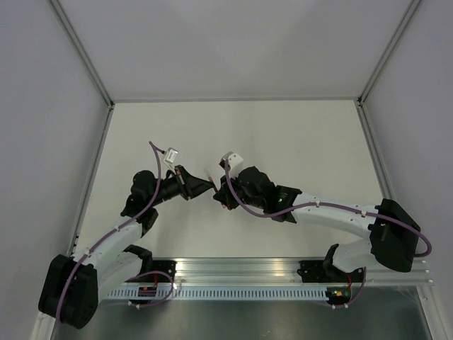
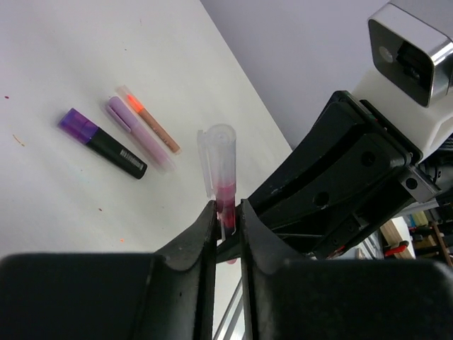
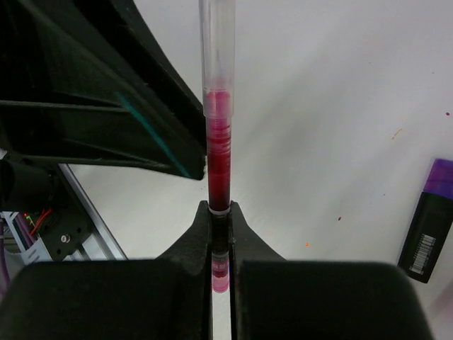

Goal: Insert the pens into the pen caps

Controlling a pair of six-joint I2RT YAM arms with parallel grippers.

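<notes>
My right gripper brings the red pen (image 3: 218, 159) down next, its tip already capped, and releases it on bare tabletop (image 3: 374, 219) beside the black marker, the spot below the gripper.
A thin red pen (image 3: 218, 159) hangs in the air between my two grippers, with a clear clipped pen cap (image 2: 221, 152) over its tip. My right gripper (image 3: 220, 209) is shut on the pen's lower barrel. My left gripper (image 2: 226, 209) sits with its tips right beside the barrel, below the cap, its jaws a sliver apart. In the top view both grippers meet nose to nose, left gripper (image 1: 207, 188) and right gripper (image 1: 225, 193). Three other pens lie on the table side by side: a black marker (image 2: 113, 147) with a purple cap (image 2: 76, 124), a lilac pen (image 2: 138, 131) and an orange pen (image 2: 157, 131).
The white table (image 1: 283, 134) is walled on three sides by grey panels in metal frames. An aluminium rail (image 1: 283, 273) runs along the near edge between the arm bases. The black marker (image 3: 427, 227) also lies at the right wrist view's right edge.
</notes>
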